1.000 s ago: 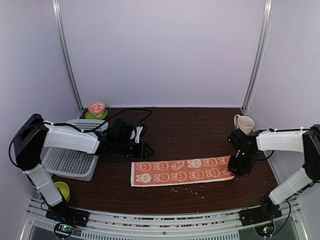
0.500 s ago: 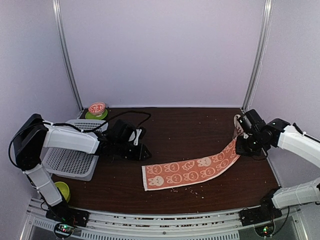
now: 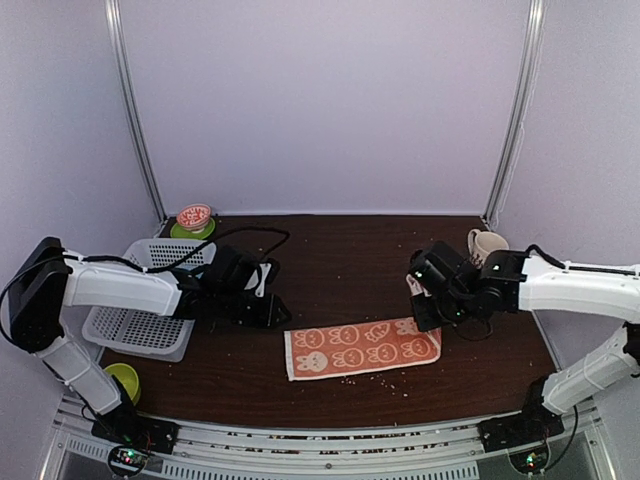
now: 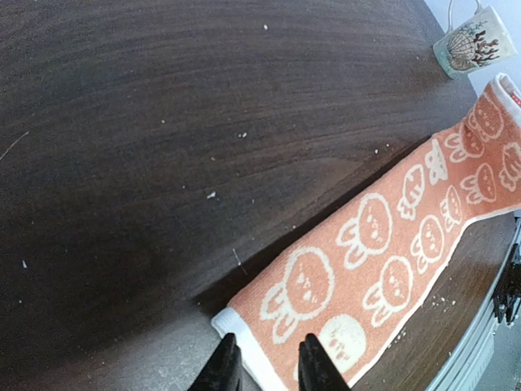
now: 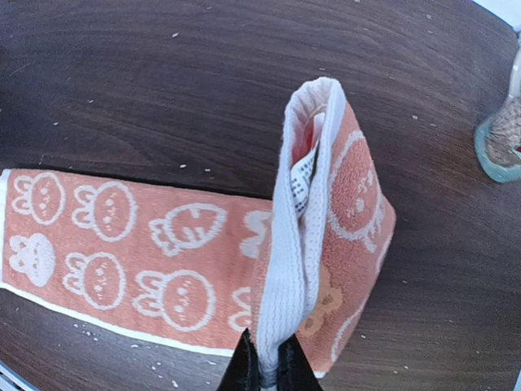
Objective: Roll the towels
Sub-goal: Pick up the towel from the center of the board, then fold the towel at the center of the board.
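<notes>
I will move my right gripper across and down and let go of the orange towel's raised end beside the towel's opposite hem [image 3: 290, 356] [image 5: 4, 226], because that is below and to its left in the top view.
One of the towels [image 3: 350, 350], orange with cream rabbit prints and a white hem, lies flat on the dark table. Its right end is lifted and doubled over toward the left. My right gripper [image 3: 426, 316] is shut on that raised end; in the right wrist view the white hem [image 5: 305, 244] is pinched between the gripper [image 5: 266, 366] jaws above the flat part of the towel [image 5: 122, 236]. My left gripper [image 3: 281, 312] hovers low by the towel's far left corner. In the left wrist view its fingers [image 4: 269, 362] stand narrowly open over the towel's [image 4: 383, 261] hem corner, gripping nothing.
A cream mug [image 3: 486, 245] stands at the back right, just behind the right arm. A white perforated basket [image 3: 135, 325] sits at the left under the left arm. A red and green bowl [image 3: 194, 218] is at the back left, a green object [image 3: 124, 380] at the front left. Crumbs dot the table.
The right gripper has lifted the towel's right end and carried it leftward, folding it over the flat part. The towel has slid a little to the right. The left gripper has shifted slightly.
</notes>
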Robot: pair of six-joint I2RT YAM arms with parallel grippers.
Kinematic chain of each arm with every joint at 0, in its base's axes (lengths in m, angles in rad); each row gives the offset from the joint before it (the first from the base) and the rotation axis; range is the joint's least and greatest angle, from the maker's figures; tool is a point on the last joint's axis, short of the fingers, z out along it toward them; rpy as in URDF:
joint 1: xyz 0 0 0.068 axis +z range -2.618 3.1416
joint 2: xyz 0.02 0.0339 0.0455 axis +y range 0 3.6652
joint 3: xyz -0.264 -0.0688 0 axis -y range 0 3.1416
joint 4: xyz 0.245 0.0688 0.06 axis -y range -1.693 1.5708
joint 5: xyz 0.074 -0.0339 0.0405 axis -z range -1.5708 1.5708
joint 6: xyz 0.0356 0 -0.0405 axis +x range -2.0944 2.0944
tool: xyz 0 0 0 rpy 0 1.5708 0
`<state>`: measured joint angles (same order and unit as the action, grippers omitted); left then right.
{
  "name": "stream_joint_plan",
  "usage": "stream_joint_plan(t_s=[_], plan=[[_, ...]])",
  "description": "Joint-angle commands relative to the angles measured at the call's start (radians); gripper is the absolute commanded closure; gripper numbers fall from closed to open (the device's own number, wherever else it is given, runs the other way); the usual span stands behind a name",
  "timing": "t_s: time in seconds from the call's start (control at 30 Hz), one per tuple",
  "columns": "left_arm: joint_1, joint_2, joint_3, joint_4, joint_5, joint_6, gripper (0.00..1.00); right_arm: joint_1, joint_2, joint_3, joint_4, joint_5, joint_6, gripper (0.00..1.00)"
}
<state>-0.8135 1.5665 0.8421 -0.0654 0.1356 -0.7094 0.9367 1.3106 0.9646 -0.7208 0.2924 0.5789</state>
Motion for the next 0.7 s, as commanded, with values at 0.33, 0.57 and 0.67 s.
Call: stream_joint_plan(t_s=[0.33,0.57,0.67], plan=[[-0.006,-0.111,-0.073,-0.016,-0.060,-0.013,0.74,0.189,0.314,0.168,0.193,-0.052,-0.049,1.00],[-0.006,-0.117,-0.089,-0.013,-0.075,-0.024,0.75,0.227,0.396,0.255,0.184,-0.047,-0.050,1.00],[-0.006,-0.125,-0.110,0.001,-0.074,-0.041,0.75,0.247,0.426,0.287,0.185,-0.056,-0.044,1.00]])
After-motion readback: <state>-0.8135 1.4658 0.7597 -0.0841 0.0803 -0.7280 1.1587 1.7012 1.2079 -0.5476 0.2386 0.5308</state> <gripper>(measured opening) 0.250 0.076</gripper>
